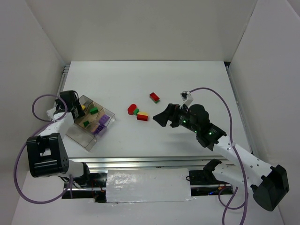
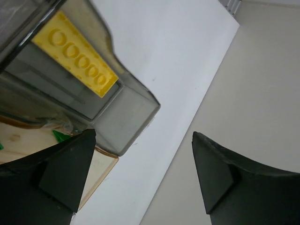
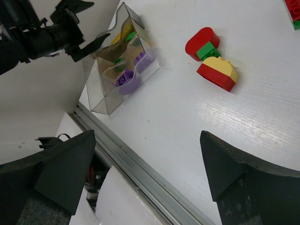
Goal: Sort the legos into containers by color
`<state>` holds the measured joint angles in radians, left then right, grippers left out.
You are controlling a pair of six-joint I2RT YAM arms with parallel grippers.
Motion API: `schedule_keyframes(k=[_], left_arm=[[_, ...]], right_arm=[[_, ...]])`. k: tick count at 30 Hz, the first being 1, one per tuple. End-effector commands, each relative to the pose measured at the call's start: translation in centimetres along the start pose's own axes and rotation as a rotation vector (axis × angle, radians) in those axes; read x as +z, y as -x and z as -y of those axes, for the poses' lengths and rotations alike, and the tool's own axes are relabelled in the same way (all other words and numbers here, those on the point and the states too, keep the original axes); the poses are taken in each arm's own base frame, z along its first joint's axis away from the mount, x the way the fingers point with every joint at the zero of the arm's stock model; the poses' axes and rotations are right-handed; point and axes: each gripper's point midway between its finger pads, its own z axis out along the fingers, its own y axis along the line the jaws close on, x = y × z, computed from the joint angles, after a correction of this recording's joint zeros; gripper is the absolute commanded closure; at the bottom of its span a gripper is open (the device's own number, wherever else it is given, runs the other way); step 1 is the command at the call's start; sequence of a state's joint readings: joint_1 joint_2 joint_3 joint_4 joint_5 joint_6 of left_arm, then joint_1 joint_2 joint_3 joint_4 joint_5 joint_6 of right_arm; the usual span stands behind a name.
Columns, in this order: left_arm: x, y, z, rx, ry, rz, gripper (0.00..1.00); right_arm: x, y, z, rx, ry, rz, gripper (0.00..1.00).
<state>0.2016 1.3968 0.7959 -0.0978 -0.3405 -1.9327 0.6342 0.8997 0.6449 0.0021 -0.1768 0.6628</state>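
Note:
I will next move my right gripper to the left in the top view and down around the ends of the yellow-on-red piece, because it lies loose outside the tray (image 1: 75,133).
The clear divided tray (image 1: 75,133) stands at the left and holds yellow (image 1: 83,107), green (image 1: 93,110) and purple legos (image 1: 100,127). My left gripper (image 1: 75,106) is open and empty at the tray's far-left corner. Its wrist view shows a yellow plate (image 2: 75,54) in a tray compartment (image 2: 129,124). Loose on the table are a red rounded lego (image 1: 131,109), a green one (image 1: 136,111), a yellow-on-red piece (image 1: 142,116) and a red brick with a green edge (image 1: 154,97). My right gripper (image 1: 161,117) is open and empty, just right of that cluster (image 3: 208,51).
The table's near edge has a metal rail (image 3: 140,164) with a white sheet (image 1: 147,185) below it. White walls close in the left, back and right. The right wrist view also shows the tray (image 3: 105,101) and the left gripper (image 3: 89,44).

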Motion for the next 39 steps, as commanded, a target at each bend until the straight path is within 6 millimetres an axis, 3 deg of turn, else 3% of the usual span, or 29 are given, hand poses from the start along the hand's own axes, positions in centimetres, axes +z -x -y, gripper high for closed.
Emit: schedule_keyframes(k=[1,3,4,6,7,10,11,12,13,14,15,16,17,18,19,20,22,23,24,26,28,32,39], left_arm=[[-3.4,-0.4,7.6,0.122,-0.226,-0.029,0.03],[-5.4,-1.2,10.4,0.251,-0.301,-0.053,0.01],[-7.5,-2.2,13.8,0.391,-0.389,-0.067,0.01],[-8.6,-4.9,14.9,0.564,-0.401,-0.149,0.01],[-10.3,-5.5,16.1,0.703,-0.4,-0.167,0.0],[-11.7,-8.4,13.4,0.947,-0.331,-0.281,0.0],[-12.8,-10.2,11.9,1.012,-0.345,-0.326,0.01],[-14.5,-10.7,11.2,1.055,-0.383,-0.34,0.01],[-15.0,-12.2,7.8,1.153,-0.379,-0.38,0.0],[-16.8,-12.2,7.1,1.18,-0.42,-0.388,0.01],[-17.4,-12.5,5.5,1.219,-0.427,-0.403,0.0],[-17.4,-13.2,1.6,1.306,-0.408,-0.468,0.0],[-18.5,-13.5,1.2,1.306,-0.473,-0.501,0.01],[-17.5,-13.1,-2.1,1.34,-0.429,-0.557,0.0],[-17.6,-13.0,-3.4,1.37,-0.419,-0.599,0.0],[-17.6,-12.0,-4.8,1.404,-0.372,-0.609,0.0],[-18.0,-11.0,-6.7,1.467,-0.342,-0.629,0.0],[-19.1,-10.2,-6.4,1.464,-0.373,-0.622,0.0],[-19.5,-9.3,-7.3,1.49,-0.366,-0.626,0.0],[-21.6,-8.0,-6.8,1.495,-0.433,-0.621,0.0],[-23.1,-6.6,-7.1,1.549,-0.464,-0.626,0.0],[-25.9,-4.1,-6.4,1.6,-0.565,-0.583,0.0],[-26.9,-5.2,-7.0,1.583,-0.673,-0.653,0.01]], right_arm=[[0.6,0.7,-0.1,-0.017,0.005,0.025,0.0],[0.9,0.5,0.5,-0.009,-0.027,0.014,0.0],[1.0,0.8,1.1,-0.006,-0.059,0.026,0.0],[1.5,0.5,2.3,-0.009,-0.122,0.002,0.0],[1.8,0.7,3.1,-0.012,-0.165,0.007,0.0],[2.8,-0.1,5.1,0.014,-0.277,-0.047,0.0],[3.5,-0.5,6.8,0.044,-0.364,-0.048,0.0],[3.6,-0.4,7.3,0.056,-0.419,-0.059,0.0],[4.4,-1.4,8.6,0.061,-0.486,-0.094,0.0],[5.0,-0.3,8.3,0.061,-0.529,-0.061,0.0],[4.9,-0.9,8.8,0.061,-0.586,-0.087,0.0],[5.8,-1.7,9.7,0.052,-0.633,-0.114,0.0],[6.4,-1.2,8.8,0.042,-0.643,-0.111,0.0],[6.9,-1.3,8.8,0.042,-0.659,-0.121,0.0],[7.8,-2.1,9.5,0.033,-0.689,-0.151,0.0],[8.9,-1.2,8.5,0.045,-0.676,-0.135,0.0],[10.4,-2.6,9.4,0.037,-0.72,-0.186,0.0],[11.4,-1.9,8.7,0.042,-0.713,-0.174,0.0],[12.1,-3.3,9.8,0.029,-0.757,-0.213,0.0],[13.4,-2.9,9.4,0.028,-0.762,-0.216,0.0],[14.4,-4.1,10.2,0.02,-0.778,-0.257,0.0],[16.0,-4.6,10.5,0.01,-0.779,-0.277,0.04],[17.5,-7.1,12.0,0.007,-0.792,-0.351,0.08]])
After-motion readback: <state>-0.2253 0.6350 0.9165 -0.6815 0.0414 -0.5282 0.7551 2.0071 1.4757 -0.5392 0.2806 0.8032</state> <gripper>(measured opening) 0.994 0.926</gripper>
